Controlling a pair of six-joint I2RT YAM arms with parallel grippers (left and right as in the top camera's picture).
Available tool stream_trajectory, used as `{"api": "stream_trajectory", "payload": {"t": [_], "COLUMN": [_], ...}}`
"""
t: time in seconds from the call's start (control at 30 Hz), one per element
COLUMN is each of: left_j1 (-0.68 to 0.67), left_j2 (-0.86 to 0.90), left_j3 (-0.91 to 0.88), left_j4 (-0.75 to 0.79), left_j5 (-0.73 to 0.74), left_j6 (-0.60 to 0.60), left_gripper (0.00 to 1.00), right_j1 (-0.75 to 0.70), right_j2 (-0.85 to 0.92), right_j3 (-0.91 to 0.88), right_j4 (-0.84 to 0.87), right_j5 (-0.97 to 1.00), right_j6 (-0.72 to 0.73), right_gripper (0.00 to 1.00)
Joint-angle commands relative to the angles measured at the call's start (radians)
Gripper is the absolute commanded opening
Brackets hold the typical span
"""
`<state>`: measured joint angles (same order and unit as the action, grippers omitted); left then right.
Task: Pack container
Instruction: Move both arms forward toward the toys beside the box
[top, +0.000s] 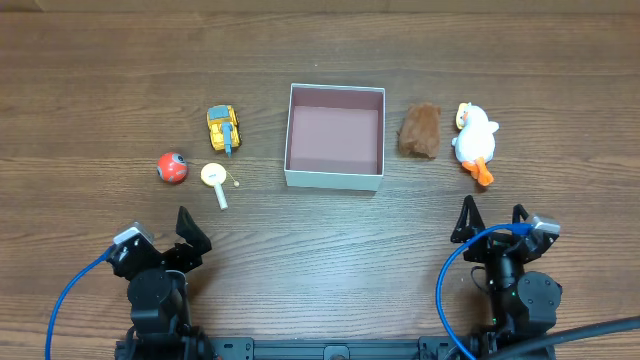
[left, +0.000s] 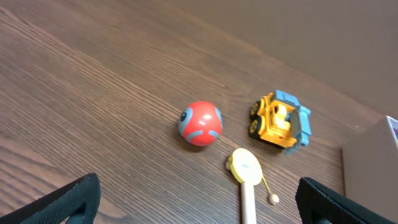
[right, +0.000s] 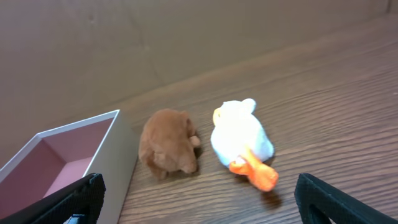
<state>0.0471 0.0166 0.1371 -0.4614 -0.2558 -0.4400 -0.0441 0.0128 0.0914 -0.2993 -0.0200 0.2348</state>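
Note:
The brown plush (top: 420, 130) lies nearer the open container, so my right gripper should next rise outward past the white duck plush (top: 474, 140) and then lower to the brown plush.
The container (top: 334, 179), a white box with a pink inside, sits open and empty at the table's middle; its corner shows in the right wrist view (right: 74, 155). Left of it lie a yellow toy truck (top: 224, 128) (left: 281, 120), a red ball (top: 172, 167) (left: 200, 123) and a yellow rattle drum on a stick (top: 215, 181) (left: 246, 174). Right of it lie a brown plush (top: 420, 130) (right: 168, 143) and a white duck plush (top: 474, 140) (right: 244, 142). My left gripper (top: 193, 232) (left: 199, 208) and right gripper (top: 492, 220) (right: 199, 205) are open and empty near the front edge.
The wooden table (top: 320, 240) carries nothing else. Blue cables (top: 70, 300) run from both arm bases at the front.

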Motion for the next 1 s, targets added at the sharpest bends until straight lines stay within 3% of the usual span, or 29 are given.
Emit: {"api": "stream_trajectory", "payload": {"t": [0.0,0.13,0.3,0.53,0.73,0.83,0.97], "left_j1": [-0.003,-0.003,-0.002,-0.001,-0.001,-0.001,-0.001], "left_j2": [-0.011,-0.01,0.097,0.551,1.082,1.257,1.44], "left_j3": [0.003,0.014,0.066,0.438,0.951,1.119,1.273], "left_j4": [0.01,0.009,0.01,-0.024,-0.254,-0.33,-0.392], "left_j5": [0.14,0.267,0.282,0.218,0.251,0.256,0.256], "left_j6": [-0.01,-0.009,-0.008,0.165,0.211,0.217,0.217], "left_gripper": [1.0,1.0,1.0,1.0,1.0,1.0,1.0], "right_j1": [0.005,0.005,0.005,0.005,0.005,0.005,0.031], "right_j2": [-0.01,-0.01,0.095,0.62,1.157,1.347,1.523], "right_j3": [0.0,0.002,0.111,0.576,1.147,1.35,1.469], "right_j4": [0.023,0.03,-0.011,-0.306,-0.676,-0.758,-0.774], "right_j5": [-0.113,-0.211,-0.188,-0.149,-0.148,-0.15,-0.148], "right_j6": [0.071,0.114,0.101,0.045,-0.009,-0.052,-0.087], "right_gripper": [1.0,1.0,1.0,1.0,1.0,1.0,1.0]}}
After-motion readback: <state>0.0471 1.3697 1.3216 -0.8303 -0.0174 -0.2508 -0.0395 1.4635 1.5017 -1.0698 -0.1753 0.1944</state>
